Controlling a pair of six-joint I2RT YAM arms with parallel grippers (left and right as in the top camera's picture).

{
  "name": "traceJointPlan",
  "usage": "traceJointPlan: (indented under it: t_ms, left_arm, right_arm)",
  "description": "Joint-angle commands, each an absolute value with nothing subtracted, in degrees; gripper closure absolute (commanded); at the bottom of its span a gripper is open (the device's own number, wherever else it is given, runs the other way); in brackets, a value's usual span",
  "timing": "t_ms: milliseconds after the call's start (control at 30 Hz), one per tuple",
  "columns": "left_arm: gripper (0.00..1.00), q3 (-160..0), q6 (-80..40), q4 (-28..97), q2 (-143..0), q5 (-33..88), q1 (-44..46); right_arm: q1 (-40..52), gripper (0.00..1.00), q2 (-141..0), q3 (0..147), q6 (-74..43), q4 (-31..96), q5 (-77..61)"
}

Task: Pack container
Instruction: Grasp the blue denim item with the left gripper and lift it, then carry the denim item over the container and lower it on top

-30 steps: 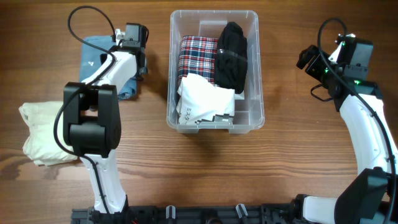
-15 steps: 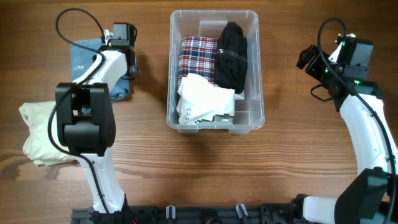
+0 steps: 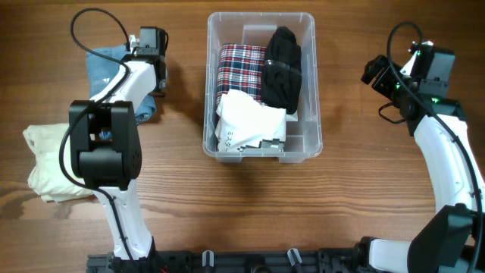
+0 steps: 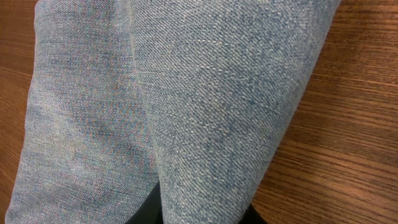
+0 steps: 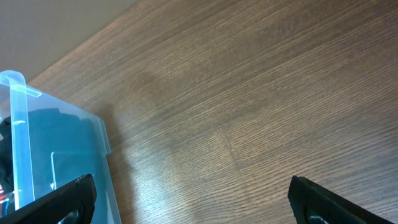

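The plaid and black garments lie right of my left gripper in the overhead view. It lifts across the container's side next and releases the denim (image 4: 217,106) there.
The clear container (image 3: 311,91) stands at the middle of the table, and its corner shows in the right wrist view (image 5: 18,124). It holds a plaid garment (image 3: 241,64), a black garment (image 3: 282,68) and a white garment (image 3: 250,121). A blue denim garment (image 3: 100,70) lies to its left. My left gripper (image 3: 159,76) is at that garment's right edge. In the left wrist view a thick fold of the denim (image 4: 217,106) is pinched in my left gripper (image 4: 202,218). My right gripper (image 5: 199,208) hangs open over bare wood to the right of the container, holding nothing.
A cream garment (image 3: 53,163) lies neatly folded near the table's left edge, below the denim. The left arm's white links (image 3: 125,83) cross over the denim. Bare wood (image 3: 364,189) lies between the container and the right arm.
My left gripper shifted left and slightly away from the container, and its jaws closed on a fold of the denim. The right arm has not moved.
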State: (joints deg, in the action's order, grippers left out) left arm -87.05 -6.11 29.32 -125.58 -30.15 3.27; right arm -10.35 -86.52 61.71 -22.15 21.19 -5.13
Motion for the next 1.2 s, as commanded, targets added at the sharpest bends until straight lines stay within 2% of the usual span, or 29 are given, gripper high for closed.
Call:
traceJointPlan:
  t_ms: [0,267,633,900,1067,1167]
  left_arm:
    - [0.96,-84.84,-6.44,30.87,-127.26,-27.70,2.02]
    - [0.96,-84.84,-7.81,31.18,-111.94,-27.24,3.84]
    - [0.96,-84.82,-8.19,31.53,-89.30,-26.39,16.29]
    - [0.96,-84.84,-10.96,30.79,-82.32,-26.44,28.69]
    - [0.96,-84.84,-10.96,27.16,-81.52,-26.44,32.60]
    - [0.92,-84.84,-10.98,25.06,-81.54,-26.41,34.57]
  right_arm:
    - [-10.59,0.00,-86.91,63.09,-21.17,21.04,-5.65]
    - [-10.59,0.00,-86.91,63.09,-21.17,21.04,-5.65]
    - [-10.59,0.00,-86.91,63.09,-21.17,21.04,-5.65]
    - [-10.59,0.00,-86.91,63.09,-21.17,21.04,-5.65]
    - [-10.59,0.00,-86.91,63.09,-21.17,21.04,-5.65]
    - [-10.59,0.00,-86.91,63.09,-21.17,21.04,-5.65]
